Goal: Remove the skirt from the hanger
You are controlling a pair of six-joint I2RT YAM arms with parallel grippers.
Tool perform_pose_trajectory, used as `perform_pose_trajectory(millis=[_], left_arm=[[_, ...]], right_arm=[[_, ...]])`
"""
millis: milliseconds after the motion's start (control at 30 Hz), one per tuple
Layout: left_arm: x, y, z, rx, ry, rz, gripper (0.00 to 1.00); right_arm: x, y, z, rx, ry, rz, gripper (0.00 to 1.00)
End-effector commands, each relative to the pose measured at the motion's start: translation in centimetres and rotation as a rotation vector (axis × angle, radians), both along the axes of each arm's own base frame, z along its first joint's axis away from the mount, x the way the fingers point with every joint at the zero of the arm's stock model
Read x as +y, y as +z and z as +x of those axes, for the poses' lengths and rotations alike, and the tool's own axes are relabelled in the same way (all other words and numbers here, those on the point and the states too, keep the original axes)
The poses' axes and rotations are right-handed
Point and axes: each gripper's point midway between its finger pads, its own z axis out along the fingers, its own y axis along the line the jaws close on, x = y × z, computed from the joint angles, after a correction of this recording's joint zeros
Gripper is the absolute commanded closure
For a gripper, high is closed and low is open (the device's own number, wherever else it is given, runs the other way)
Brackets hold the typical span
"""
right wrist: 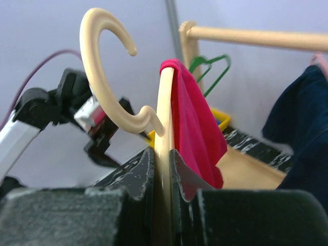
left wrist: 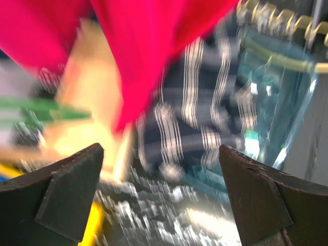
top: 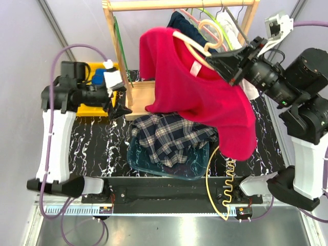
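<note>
The left gripper moves up and tilts its open fingers onto the red T-shirt's loose sleeve next, since the sleeve hangs above it and to its right in the top view.
The dark navy skirt hangs at the back of the wooden rack on a thin pale pink hanger, mostly hidden behind a red T-shirt. The skirt also shows at the right of the right wrist view, with a bit of the pink hanger above it. My right gripper is shut on a cream hanger that carries the red T-shirt, held in front of the rack. My left gripper is open and empty, raised to the left of the red T-shirt; its view is blurred.
A blue-white plaid shirt lies in a clear blue bin below the T-shirt. A green wire hanger hangs at the rack's left post. A yellow tray sits at left. A yellow hanger with a wavy bar lies near the bin.
</note>
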Motion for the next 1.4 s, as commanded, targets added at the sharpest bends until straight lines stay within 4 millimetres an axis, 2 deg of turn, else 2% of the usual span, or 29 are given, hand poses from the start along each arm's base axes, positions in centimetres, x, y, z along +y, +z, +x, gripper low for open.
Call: perform_pose_trajectory(millis=[0, 33, 100, 133, 200, 233, 267, 300, 333, 367, 433, 533, 633, 667, 700, 733, 800, 967, 1133, 1233, 1367], left_arm=[[-3.0, 9.2, -4.5, -0.317, -0.259, -0.291, 0.01], [-3.2, 9.6, -4.9, -0.281, -0.267, -0.328, 0.01], [-3.6, 11.4, -5.0, -0.337, -0.316, -0.360, 0.01], [-3.7, 11.6, -5.0, -0.287, -0.307, -0.384, 0.01], [-3.6, 13.2, -4.5, -0.363, -0.314, -0.400, 0.01], [-3.7, 12.5, -4.1, -0.258, -0.283, -0.438, 0.01], [-3.6, 14.5, -3.8, -0.379, -0.303, -0.451, 0.01], [-3.5, 14.9, -4.0, -0.373, -0.298, -0.472, 0.01], [-3.7, 14.1, -3.8, -0.266, -0.282, -0.515, 0.01], [-3.7, 15.2, -3.8, -0.354, -0.302, -0.522, 0.01], [-3.7, 14.8, -2.9, -0.330, -0.272, -0.550, 0.01], [-3.3, 15.4, -1.1, -0.341, -0.198, -0.583, 0.01], [-2.9, 16.8, 0.1, -0.363, -0.147, -0.635, 0.01], [-2.8, 17.6, 0.2, -0.395, -0.155, -0.649, 0.01], [-3.0, 18.3, -0.4, -0.354, -0.169, -0.673, 0.01], [-3.1, 19.2, -1.0, -0.395, -0.209, -0.682, 0.01], [-3.4, 19.7, -1.1, -0.345, -0.248, -0.709, 0.01], [-4.3, 19.2, -2.0, -0.247, -0.283, -0.727, 0.01], [-6.1, 16.5, -4.3, -0.134, -0.368, -0.699, 0.01], [-6.5, 15.1, -4.9, -0.078, -0.375, -0.698, 0.01], [-6.6, 13.8, -5.2, -0.042, -0.384, -0.679, 0.01]], right_arm=[[1.3, -1.0, -3.9, 0.132, 0.188, 0.047, 1.00], [1.3, -1.3, -4.4, 0.155, 0.201, 0.054, 1.00], [1.0, -1.3, -4.8, 0.161, 0.199, 0.063, 1.00], [0.8, -0.9, -5.2, 0.157, 0.202, 0.076, 1.00], [0.2, -0.1, -5.9, 0.143, 0.206, 0.089, 1.00], [-0.3, 1.0, -6.8, 0.115, 0.212, 0.106, 1.00], [-0.5, 1.2, -7.1, 0.116, 0.211, 0.106, 1.00], [-0.8, 1.6, -7.5, 0.107, 0.211, 0.115, 1.00], [-1.3, 2.4, -8.3, 0.088, 0.216, 0.132, 1.00], [-1.4, 2.5, -8.6, 0.089, 0.225, 0.136, 1.00], [-1.7, 3.1, -9.7, 0.078, 0.250, 0.151, 1.00], [-1.9, 3.3, -10.3, 0.075, 0.260, 0.159, 1.00], [-1.9, 3.1, -10.3, 0.079, 0.260, 0.156, 1.00], [-1.8, 3.0, -10.2, 0.083, 0.264, 0.153, 1.00], [-1.6, 2.8, -10.1, 0.089, 0.269, 0.148, 1.00], [-1.5, 2.7, -10.0, 0.092, 0.271, 0.145, 1.00], [-1.1, 2.7, -9.9, 0.090, 0.283, 0.142, 1.00], [-0.4, 2.6, -8.7, 0.081, 0.279, 0.137, 1.00], [-0.1, 2.9, -7.5, 0.036, 0.253, 0.130, 1.00], [-0.1, 4.3, -7.0, -0.034, 0.237, 0.156, 1.00], [0.1, 4.9, -6.5, -0.066, 0.232, 0.160, 1.00]])
